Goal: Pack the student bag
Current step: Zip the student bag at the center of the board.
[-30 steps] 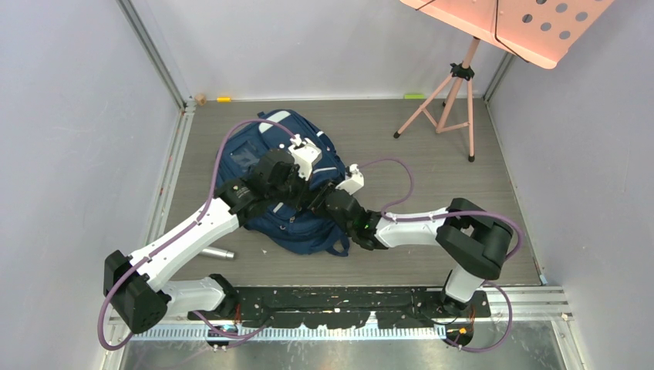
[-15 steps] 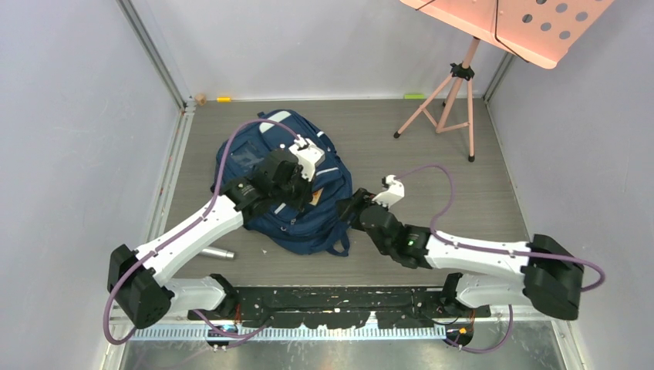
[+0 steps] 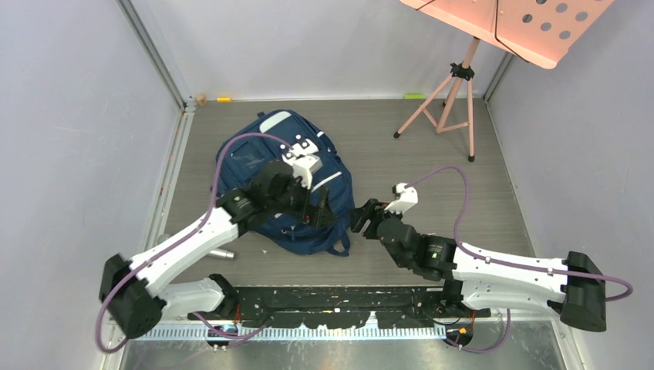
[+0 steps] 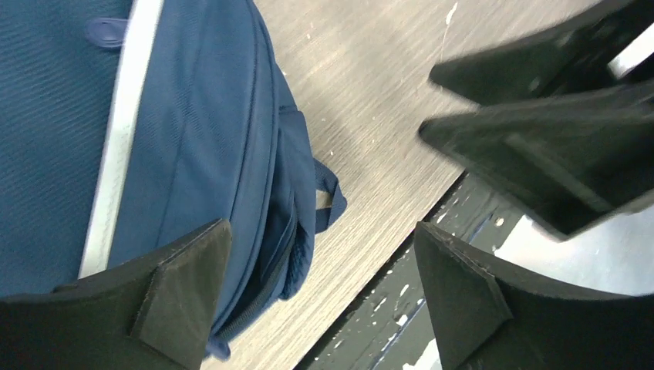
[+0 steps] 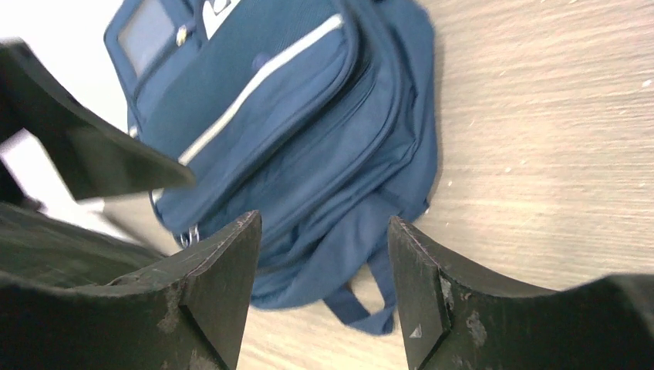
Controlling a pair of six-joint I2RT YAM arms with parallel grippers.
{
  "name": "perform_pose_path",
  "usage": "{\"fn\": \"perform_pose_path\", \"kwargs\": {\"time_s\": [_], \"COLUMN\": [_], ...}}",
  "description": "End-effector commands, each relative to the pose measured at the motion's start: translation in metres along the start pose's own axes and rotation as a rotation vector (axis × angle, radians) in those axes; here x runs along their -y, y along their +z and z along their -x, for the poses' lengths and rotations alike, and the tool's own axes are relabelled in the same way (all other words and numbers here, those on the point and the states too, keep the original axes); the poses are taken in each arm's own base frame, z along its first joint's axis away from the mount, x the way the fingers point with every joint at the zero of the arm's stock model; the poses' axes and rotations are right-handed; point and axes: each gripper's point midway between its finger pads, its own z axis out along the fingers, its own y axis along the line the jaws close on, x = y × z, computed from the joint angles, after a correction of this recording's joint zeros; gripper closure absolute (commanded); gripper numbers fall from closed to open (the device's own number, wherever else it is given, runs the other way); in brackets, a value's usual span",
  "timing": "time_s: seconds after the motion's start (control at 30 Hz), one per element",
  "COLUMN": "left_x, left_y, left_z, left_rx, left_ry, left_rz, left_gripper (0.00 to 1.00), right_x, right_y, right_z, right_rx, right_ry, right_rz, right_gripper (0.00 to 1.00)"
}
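Note:
My right gripper brings its open fingers to the left in the top view and down onto the bag's zipper pull next, since it lies that way.
The student bag [image 3: 251,162], navy with pale stripes, lies flat on the wooden table, left of centre. My left gripper [image 3: 322,210] hovers over the bag's near right corner, open, with nothing between its fingers. In the left wrist view the gripper [image 4: 322,231] frames the bag's edge [image 4: 154,116] and a small strap loop. Just right of the bag my right gripper [image 3: 361,220] is also open and empty. The right wrist view shows that gripper [image 5: 324,220] facing the bag [image 5: 293,131], apart from it. The two grippers are close together.
A pink music stand [image 3: 463,77] on a tripod stands at the back right. A silver cylinder [image 3: 220,253] lies on the table near the left arm. Small yellow [image 3: 224,99] and green [image 3: 414,95] items sit at the back edge. A black rail [image 3: 347,304] runs along the near edge.
My left gripper has opened and let go of the bag, which settled flatter. My right arm drew back off the bag to its right side, opening on the way.

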Motion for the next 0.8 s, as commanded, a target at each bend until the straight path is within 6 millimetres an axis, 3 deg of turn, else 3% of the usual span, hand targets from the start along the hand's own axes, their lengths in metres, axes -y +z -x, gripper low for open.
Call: {"fn": "perform_pose_path", "kwargs": {"time_s": [0.0,0.03,0.13,0.17,0.27,0.3,0.53,0.77], "left_x": [-0.003,-0.017,-0.058,-0.070,-0.097,-0.101,-0.112,-0.115], "left_y": [-0.050,-0.057,-0.073,-0.078,-0.091,-0.095,-0.093,-0.084], "left_z": [0.039,0.035,0.017,0.010,-0.008,-0.013,-0.027,-0.030], "left_rx": [0.232,0.240,0.245,0.252,0.289,0.307,0.388,0.378], "left_ry": [-0.061,-0.100,-0.255,-0.309,-0.430,-0.452,-0.537,-0.567], "left_rz": [0.088,0.144,0.243,0.260,0.307,0.317,0.321,0.307], "left_gripper": [0.05,0.03,0.01,0.01,0.04,0.05,0.19,0.29], "right_x": [-0.026,-0.031,-0.064,-0.069,-0.100,-0.101,-0.131,-0.143], "right_y": [-0.006,-0.006,-0.006,-0.005,-0.004,-0.001,0.020,0.033], "right_z": [-0.007,-0.019,-0.031,-0.047,-0.063,-0.078,-0.114,-0.130], "right_rx": [0.005,-0.014,-0.036,-0.063,-0.087,-0.111,-0.190,-0.239], "right_ry": [-0.100,-0.136,-0.169,-0.207,-0.250,-0.287,-0.375,-0.458], "right_rz": [0.043,0.047,0.097,0.100,0.131,0.125,0.087,0.044], "right_gripper": [0.34,0.34,0.34,0.35,0.36,0.36,0.37,0.41]}}
